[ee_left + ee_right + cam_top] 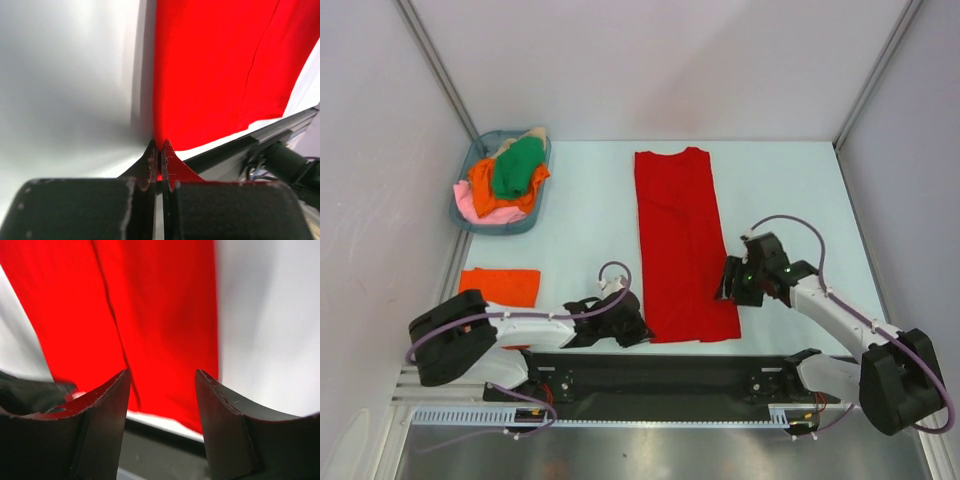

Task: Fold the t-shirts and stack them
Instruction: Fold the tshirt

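Observation:
I should next move my right gripper back and down onto the t-shirt hem's loose corner near the base bar, and then close it.
A bright red t-shirt lies on the table as a long strip folded lengthwise, collar end far. My left gripper is shut on its near left corner; in the left wrist view the fingertips pinch the red cloth. My right gripper hovers open over the strip's near right edge, with red cloth showing beyond its spread jaws. A folded orange t-shirt lies at the near left.
A blue-grey basket at the far left holds a heap of green, orange, pink and beige shirts. The black base rail runs along the table's near edge.

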Robot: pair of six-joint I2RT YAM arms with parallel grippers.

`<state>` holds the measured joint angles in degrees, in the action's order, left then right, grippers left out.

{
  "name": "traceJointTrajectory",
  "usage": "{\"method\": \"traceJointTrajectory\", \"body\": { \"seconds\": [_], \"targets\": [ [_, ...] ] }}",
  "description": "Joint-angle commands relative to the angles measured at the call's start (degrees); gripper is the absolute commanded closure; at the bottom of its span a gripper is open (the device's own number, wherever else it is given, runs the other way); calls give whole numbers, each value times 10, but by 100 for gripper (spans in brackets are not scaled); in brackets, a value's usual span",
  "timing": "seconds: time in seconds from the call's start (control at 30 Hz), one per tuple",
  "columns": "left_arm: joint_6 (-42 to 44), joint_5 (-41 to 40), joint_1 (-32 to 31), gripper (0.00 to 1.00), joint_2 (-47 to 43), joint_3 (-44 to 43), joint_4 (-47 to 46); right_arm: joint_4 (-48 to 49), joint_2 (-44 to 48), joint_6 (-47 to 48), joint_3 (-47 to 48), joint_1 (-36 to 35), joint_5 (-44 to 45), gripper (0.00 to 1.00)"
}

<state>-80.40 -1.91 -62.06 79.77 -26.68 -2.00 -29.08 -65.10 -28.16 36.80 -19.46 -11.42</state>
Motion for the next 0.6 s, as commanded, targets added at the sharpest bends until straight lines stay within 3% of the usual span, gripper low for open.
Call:
{"method": "traceJointTrajectory", "body": {
  "seconds": [0.0, 0.13, 0.33, 0.43, 0.57],
  "targets": [
    [52, -42, 6, 97, -39, 40, 90, -26, 4, -58, -8, -71, 23, 40],
    [78, -66, 15, 96, -85, 48, 141, -15, 15, -94, -50, -96, 13, 40],
    [114, -71, 30, 92, -139, 72, 161, -40, 111, -132, -85, -127, 23, 40],
    [118, -57, 35, 89, -145, 91, 139, -65, 128, -142, -97, -127, 28, 40],
    [120, -31, 36, 88, -137, 108, 88, 7, 133, -179, -167, -135, -35, 43]
  ]
}}
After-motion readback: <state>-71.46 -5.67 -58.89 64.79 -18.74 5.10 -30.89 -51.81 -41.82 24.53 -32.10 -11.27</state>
